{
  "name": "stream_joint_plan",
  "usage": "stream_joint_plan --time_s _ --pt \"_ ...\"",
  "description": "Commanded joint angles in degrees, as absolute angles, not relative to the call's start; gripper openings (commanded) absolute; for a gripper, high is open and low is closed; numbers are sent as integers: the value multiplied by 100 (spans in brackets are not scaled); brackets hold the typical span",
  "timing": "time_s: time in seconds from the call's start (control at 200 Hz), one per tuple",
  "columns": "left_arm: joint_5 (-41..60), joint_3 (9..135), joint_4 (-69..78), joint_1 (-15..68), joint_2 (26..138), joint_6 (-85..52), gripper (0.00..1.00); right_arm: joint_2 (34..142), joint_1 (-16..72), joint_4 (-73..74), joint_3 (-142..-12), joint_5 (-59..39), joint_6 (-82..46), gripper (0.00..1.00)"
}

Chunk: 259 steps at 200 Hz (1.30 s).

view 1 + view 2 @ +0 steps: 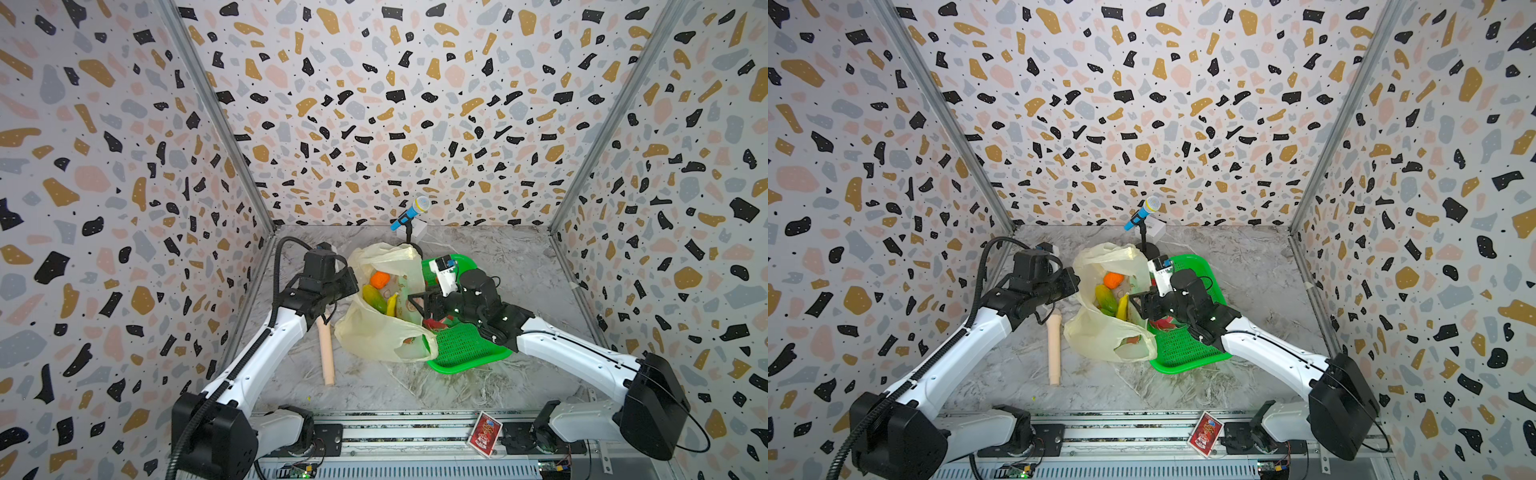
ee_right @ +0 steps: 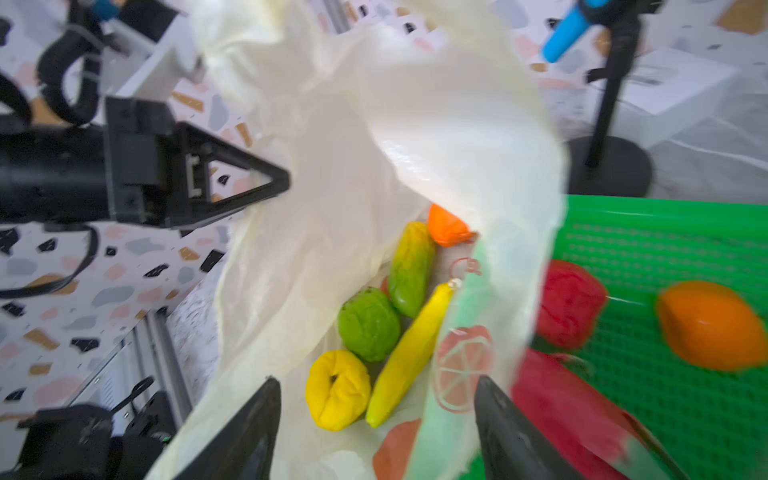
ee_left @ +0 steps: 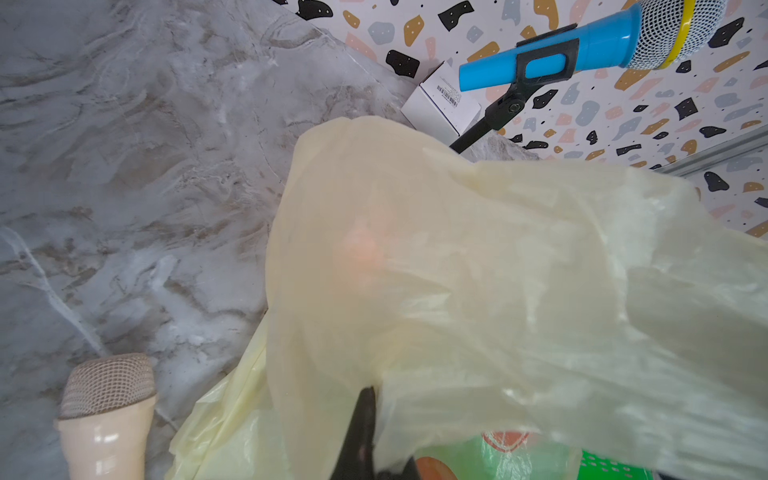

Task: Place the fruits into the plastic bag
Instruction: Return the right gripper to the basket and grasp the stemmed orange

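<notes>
The second orange [image 2: 712,325] is still below and outward in the green basket [image 2: 665,241], so next I should move my right gripper outward off the bag's side and down around the orange.
The pale-yellow plastic bag [image 1: 374,336] [image 1: 1096,336] lies open mid-table. My left gripper [image 1: 353,286] [image 3: 368,390] is shut on its left rim and holds it up. Inside lie an orange [image 2: 446,226], a green-yellow mango [image 2: 411,270], a bumpy green fruit [image 2: 368,324], a yellow bell pepper [image 2: 336,388] and a banana [image 2: 409,353]. My right gripper [image 1: 415,299] [image 2: 376,382] hangs open over the bag's right wall, one finger inside, one outside. A red dragon fruit [image 2: 569,303] and a second orange [image 2: 710,326] sit in the green basket [image 2: 665,241].
The green perforated basket [image 1: 465,345] touches the bag's right side. A beige cylinder [image 1: 326,349] lies left of the bag. A blue toy microphone [image 1: 409,212] on a black stand and a white box [image 3: 440,104] stand behind. A red card pack [image 1: 484,432] rests on the front rail.
</notes>
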<state>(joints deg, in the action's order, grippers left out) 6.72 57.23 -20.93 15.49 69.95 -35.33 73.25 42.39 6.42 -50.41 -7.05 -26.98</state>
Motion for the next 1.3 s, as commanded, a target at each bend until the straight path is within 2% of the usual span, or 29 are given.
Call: stream_joint_plan --time_s 0.0,0.125,0.31,0.451,0.676,0.951,1.291 --pt "606 5727 -1978 1531 7009 -3539 0 6966 3728 574 -4723 258 -3581 73" --pt "606 5713 -1973 1532 7030 -3549 0 7185 2843 506 -4608 -167 -4161 72" --pt "624 5723 -1995 1535 7039 -3555 0 8502 2215 141 -5464 -1306 -3763 72" --pt "606 5710 -2008 1538 7074 -3520 0 9558 2137 -435 -6283 -1704 -3398 72" --pt "743 5731 -1971 1529 7207 -3505 0 10477 2082 -162 -6710 -1943 -3574 72" --pt "859 5690 -1824 1537 7128 -3574 0 11002 2070 130 -6939 -1995 -3629 71" --pt "882 5684 -1659 1536 7149 -3675 0 11420 2065 386 -7171 -2081 -3665 64"
